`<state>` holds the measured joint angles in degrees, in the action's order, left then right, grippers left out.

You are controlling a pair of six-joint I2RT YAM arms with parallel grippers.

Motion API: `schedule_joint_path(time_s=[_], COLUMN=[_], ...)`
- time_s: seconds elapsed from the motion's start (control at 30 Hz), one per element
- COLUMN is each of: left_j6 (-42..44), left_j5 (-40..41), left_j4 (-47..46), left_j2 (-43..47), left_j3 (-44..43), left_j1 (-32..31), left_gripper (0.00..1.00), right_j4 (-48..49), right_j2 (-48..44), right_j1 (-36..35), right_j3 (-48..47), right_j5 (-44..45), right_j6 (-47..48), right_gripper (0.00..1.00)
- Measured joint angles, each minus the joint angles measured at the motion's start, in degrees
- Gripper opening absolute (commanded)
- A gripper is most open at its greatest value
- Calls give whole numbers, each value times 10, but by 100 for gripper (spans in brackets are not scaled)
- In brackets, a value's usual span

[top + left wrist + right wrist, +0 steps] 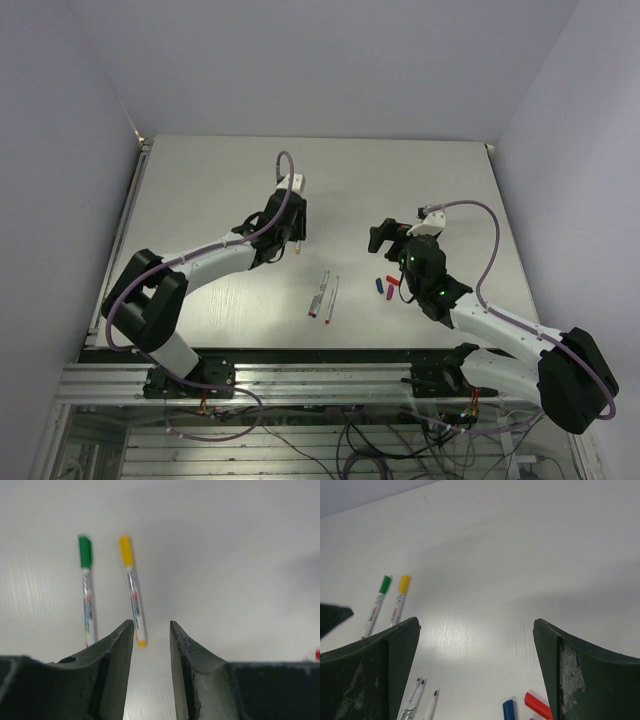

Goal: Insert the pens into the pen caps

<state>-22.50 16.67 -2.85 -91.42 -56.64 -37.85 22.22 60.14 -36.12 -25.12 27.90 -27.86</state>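
Observation:
The green (377, 605) and yellow pens already have caps, so my left gripper should move back and down to the nearest uncapped white pen.
Two pens lie capped side by side: one with a green cap (86, 587) and one with a yellow cap (132, 590). Both also show in the right wrist view, green (377, 605) and yellow (399, 602). Three uncapped pens (322, 294) lie mid-table, and their tips show in the right wrist view (417, 697). Loose blue (508, 710) and red (537, 706) caps lie near them, with a sliver of purple beside the red. My left gripper (151, 625) is narrowly open and empty, just short of the yellow pen's end. My right gripper (476, 622) is wide open and empty above the caps (385, 285).
The white table (200, 190) ends at a rail on the left and a wall behind. A red bit (317, 654) shows at the right edge of the left wrist view. The two arms reach inward toward the table's middle.

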Motion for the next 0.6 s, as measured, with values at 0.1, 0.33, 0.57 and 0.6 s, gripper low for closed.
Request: schedule_joint_path(time_s=[0.1,0.33,0.57,0.6], left_j6=[0,-9,-15,-16], left_j5=[-3,-6,-7,-7], left_j4=[13,59,67,68], left_j2=[10,34,41,41], left_j3=[34,95,114,114], left_j1=[-27,-118,-145,-148], left_gripper=[45,45,45,45], right_j4=[-25,-56,-78,-79], right_j2=[11,4,-3,-5], right_j1=[0,0,0,0], right_j3=[-11,-12,-12,-11], right_j5=[17,51,66,66], right_j6=[0,-7,-21,-23], right_gripper=[95,95,94,94])
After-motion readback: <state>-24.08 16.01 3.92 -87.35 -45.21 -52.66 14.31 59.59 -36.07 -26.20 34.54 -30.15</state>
